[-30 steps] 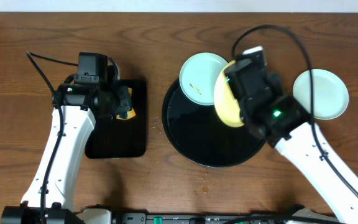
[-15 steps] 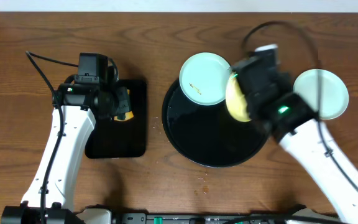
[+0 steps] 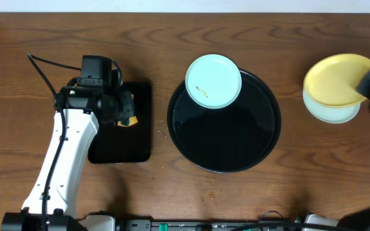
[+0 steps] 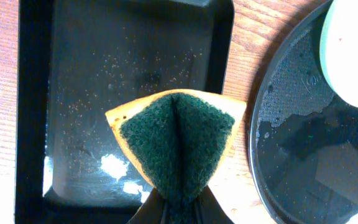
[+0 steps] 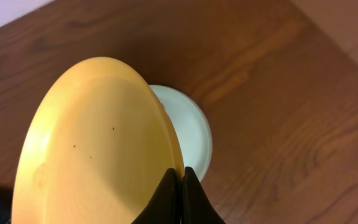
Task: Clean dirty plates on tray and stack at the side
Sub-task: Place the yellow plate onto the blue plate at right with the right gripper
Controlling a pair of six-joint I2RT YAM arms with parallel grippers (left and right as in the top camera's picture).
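Note:
The pale yellow plate [image 3: 338,79] is still above the mint-blue plate [image 3: 333,114], so next my right gripper will lower it straight down onto that plate and let go of the yellow plate's rim.
The round black tray [image 3: 227,138] sits mid-table with a mint-blue plate [image 3: 213,81] carrying brown specks on its far rim. My right gripper [image 3: 369,86] is shut on the rim of the pale yellow plate [image 3: 338,79], holding it just over the other mint-blue plate [image 3: 329,112] at the right side. In the right wrist view the yellow plate [image 5: 98,143] is pinched in the fingers [image 5: 180,180] above the mint plate [image 5: 188,130]. My left gripper [image 4: 178,208] is shut on a folded green-and-yellow sponge [image 4: 176,143] over the rectangular tray.
A smaller rectangular black tray [image 3: 121,138] lies at the left under the sponge [image 3: 127,117]. It shows wet spots in the left wrist view [image 4: 73,93]. The round tray's wet surface [image 4: 316,149] is beside it. Small crumbs lie on the wood in front of the round tray.
My right gripper has carried the yellow plate from above the round tray rightward to above the mint plate at the side. The left arm has not moved.

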